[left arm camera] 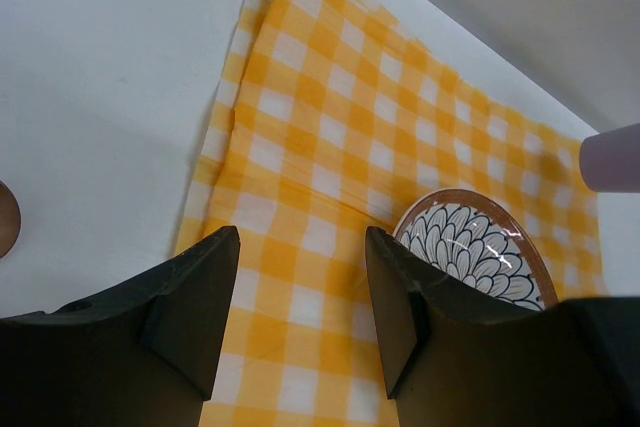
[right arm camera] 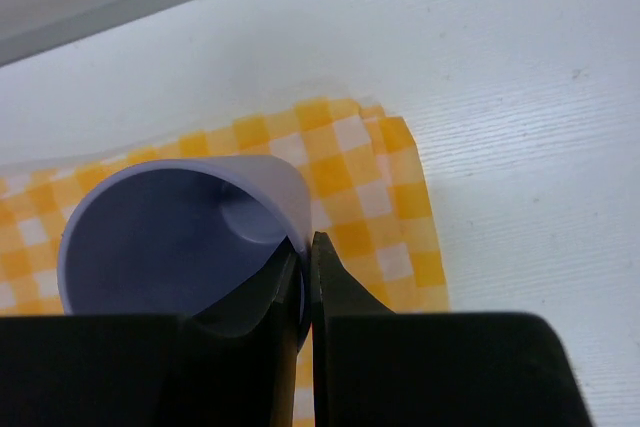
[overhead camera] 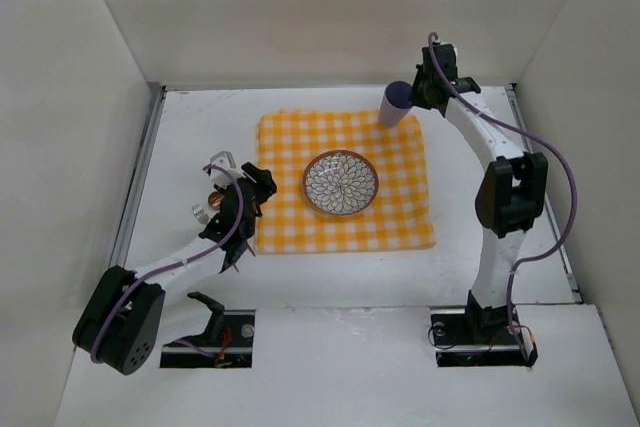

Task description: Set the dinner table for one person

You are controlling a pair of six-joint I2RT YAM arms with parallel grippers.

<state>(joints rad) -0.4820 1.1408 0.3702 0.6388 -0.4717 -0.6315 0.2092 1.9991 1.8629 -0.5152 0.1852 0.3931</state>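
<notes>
My right gripper brings the lilac cup down onto the cloth's far corner (overhead camera: 400, 132) next and releases the cup's rim, since that corner lies below it, clear of the plate (overhead camera: 340, 183).
A yellow-and-white checked cloth (overhead camera: 345, 182) lies on the white dinner table (overhead camera: 200, 137). A patterned plate (overhead camera: 340, 183) with a brown rim sits on the cloth's middle; it also shows in the left wrist view (left arm camera: 475, 247). My right gripper (overhead camera: 415, 97) is shut on the rim of a lilac cup (overhead camera: 396, 103) and holds it over the cloth's far right corner; one finger is inside the cup (right arm camera: 170, 242). My left gripper (left arm camera: 300, 257) is open and empty, above the cloth's left edge (left arm camera: 300, 167).
Metal cutlery (overhead camera: 215, 182) lies on the table just left of the cloth, partly hidden by my left arm. A brown round edge (left arm camera: 5, 219) shows at the left in the left wrist view. White walls enclose the table on three sides.
</notes>
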